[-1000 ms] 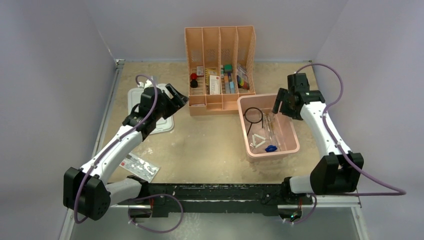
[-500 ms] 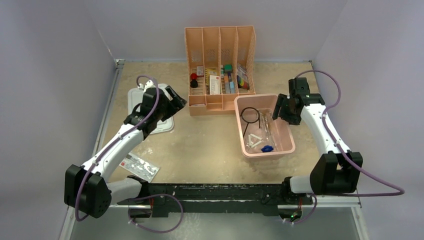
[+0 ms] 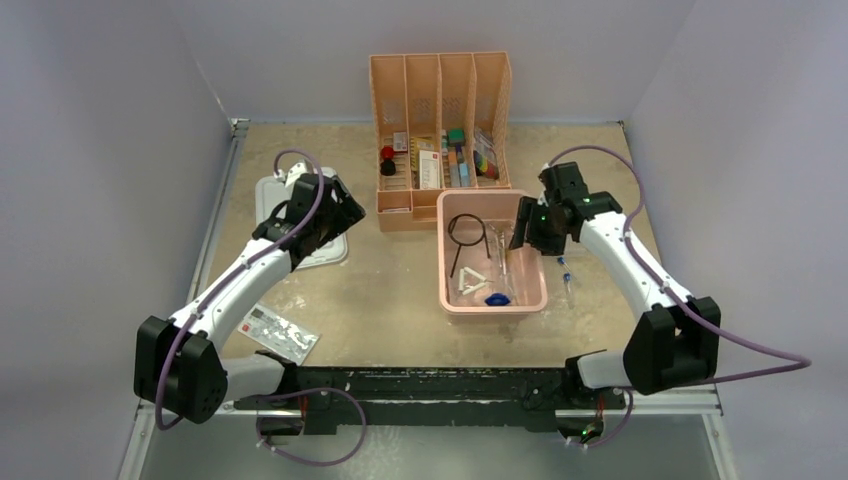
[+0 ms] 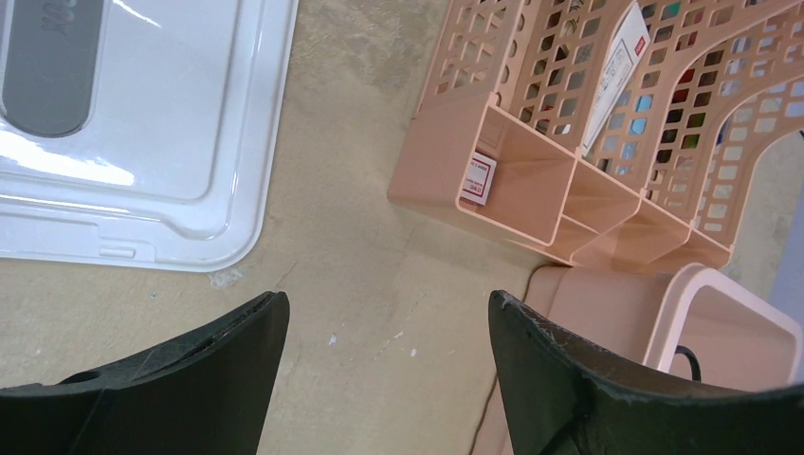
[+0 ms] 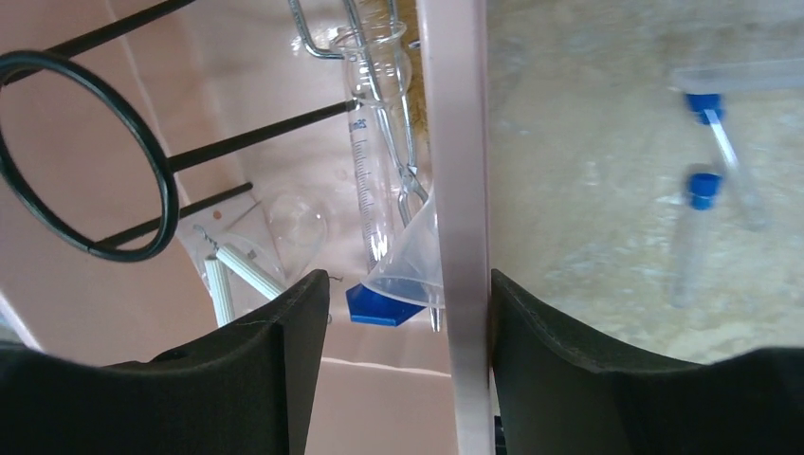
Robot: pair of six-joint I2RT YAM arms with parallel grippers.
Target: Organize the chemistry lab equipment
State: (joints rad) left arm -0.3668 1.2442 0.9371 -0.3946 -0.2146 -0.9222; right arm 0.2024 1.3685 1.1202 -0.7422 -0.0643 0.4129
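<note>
The left gripper moves down and left in its wrist view onto the lid's edge facing the organizer next, because bare table beside it leaves finger room.
The pink bin (image 3: 441, 250) holds a black wire ring on three legs (image 3: 456, 258), a white triangle (image 3: 472, 285), a clear cylinder with a blue base (image 3: 494, 298) and steel tongs. My right gripper (image 3: 528, 235) is open and straddles the bin's right wall (image 5: 455, 190); its outer finger (image 5: 569, 360) touches that wall. The right wrist view shows the ring (image 5: 169, 190), triangle (image 5: 232, 270), cylinder (image 5: 374, 142), a clear funnel (image 5: 412, 256) and my gripper (image 5: 408, 280). Two clear blue-capped tubes (image 3: 566, 272) (image 5: 697, 227) lie on the table right of the bin. My left gripper (image 3: 345, 210) (image 4: 389, 303) is open and empty above bare table.
The peach divided organizer (image 3: 440, 90) (image 4: 531, 180) stands behind the bin, almost touching it. A white lid (image 3: 270, 195) (image 4: 142, 142) lies at the left under my left arm. A flat silvery-white packet (image 3: 278, 333) lies at the front left.
My right gripper moved left and the pink bin slid left with it. The two blue-capped tubes now show on the table right of the bin. My left gripper drew back slightly.
</note>
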